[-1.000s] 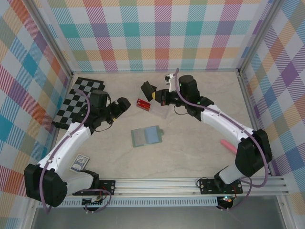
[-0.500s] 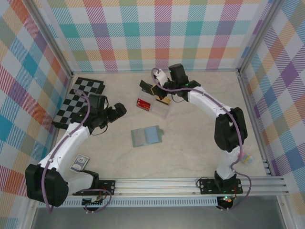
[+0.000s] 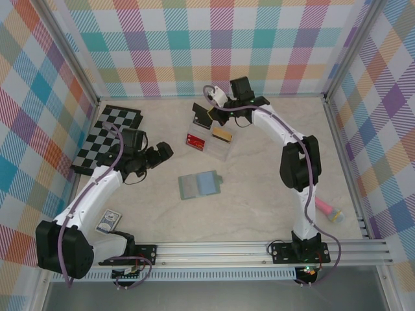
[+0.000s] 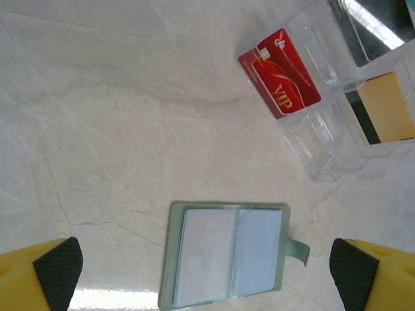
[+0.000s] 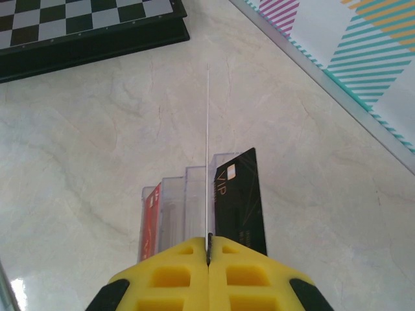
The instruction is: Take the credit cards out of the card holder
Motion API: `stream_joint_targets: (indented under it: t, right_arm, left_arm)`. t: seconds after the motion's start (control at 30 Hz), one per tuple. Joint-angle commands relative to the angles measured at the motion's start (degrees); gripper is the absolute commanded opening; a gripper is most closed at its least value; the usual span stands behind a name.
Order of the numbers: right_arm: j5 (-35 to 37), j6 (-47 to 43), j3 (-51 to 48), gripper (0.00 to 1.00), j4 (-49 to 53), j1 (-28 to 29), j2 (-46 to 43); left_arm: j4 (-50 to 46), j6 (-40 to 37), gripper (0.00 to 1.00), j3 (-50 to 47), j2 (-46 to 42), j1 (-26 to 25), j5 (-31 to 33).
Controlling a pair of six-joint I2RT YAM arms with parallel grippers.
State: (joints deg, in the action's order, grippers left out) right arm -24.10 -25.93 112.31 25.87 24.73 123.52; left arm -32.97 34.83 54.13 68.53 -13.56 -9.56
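Note:
My right gripper lowers the dark credit card, edge-on above, into the clear tray's slot beside the black VIP card (image 5: 240, 201) next and releases it there.
The grey-green card holder (image 3: 200, 184) (image 4: 227, 256) lies open on the table, pale blue lining up, with no gripper on it. My left gripper (image 3: 162, 153) (image 4: 206, 275) hovers open above and to the left of it. My right gripper (image 3: 217, 124) (image 5: 208, 249) is shut on a thin credit card (image 5: 208, 155), seen edge-on over the clear tray (image 5: 174, 201). A black VIP card (image 5: 240, 201) stands in a tray slot beside it. A red VIP card (image 3: 194, 140) (image 4: 280, 76) lies in the tray. An orange card (image 3: 222, 134) (image 4: 389, 107) sits in a tray slot, clear of the right fingertips.
The clear slotted tray (image 3: 214, 150) (image 4: 318, 155) sits behind the holder. A black chessboard (image 3: 107, 136) (image 5: 84, 23) lies at the far left. A small patterned box (image 3: 108, 221) rests near the left arm's base and a pink object (image 3: 324, 208) at the right. Checked walls enclose the table.
The right arm has folded in, its elbow swinging away from the right wall, while its gripper stayed over the tray and edged back. The left gripper drifted slightly left.

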Motion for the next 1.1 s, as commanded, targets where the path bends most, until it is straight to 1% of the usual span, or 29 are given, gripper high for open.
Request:
stream_joint_targets:
  t: [0.0, 0.1, 0.33, 0.5, 0.73, 1.07]
  right_arm:
    - [-3.61, -2.68, 5.15, 0.00, 6.46, -0.82, 3.09]
    - [-3.59, -2.99, 7.38, 0.00, 8.66, -0.91, 5.08]
    - [-2.88, -2.71, 9.59, 0.00, 9.26, -1.34, 7.75]
    - [-3.91, -2.28, 14.24, 0.00, 11.85, -1.79, 10.96]
    - [-4.59, -2.81, 17.58, 0.00, 14.20, -1.79, 13.32]
    - [-3.84, -3.99, 17.93, 0.10, 15.00, -1.79, 13.49]
  left_arm:
    - [-2.30, -2.05, 1.00, 0.97, 1.07, 0.82, -2.08]
    - [-2.36, -2.14, 1.00, 0.90, 1.26, 0.82, -2.53]
    - [-1.53, -1.88, 1.00, 0.74, 2.17, 0.82, -3.74]
    - [-1.46, -2.01, 1.00, 0.89, 2.26, 0.82, -4.51]
    - [-1.80, -2.37, 1.00, 1.02, 2.09, 0.82, -4.49]
    - [-1.67, -2.50, 1.00, 0.93, 2.44, 0.82, -4.76]
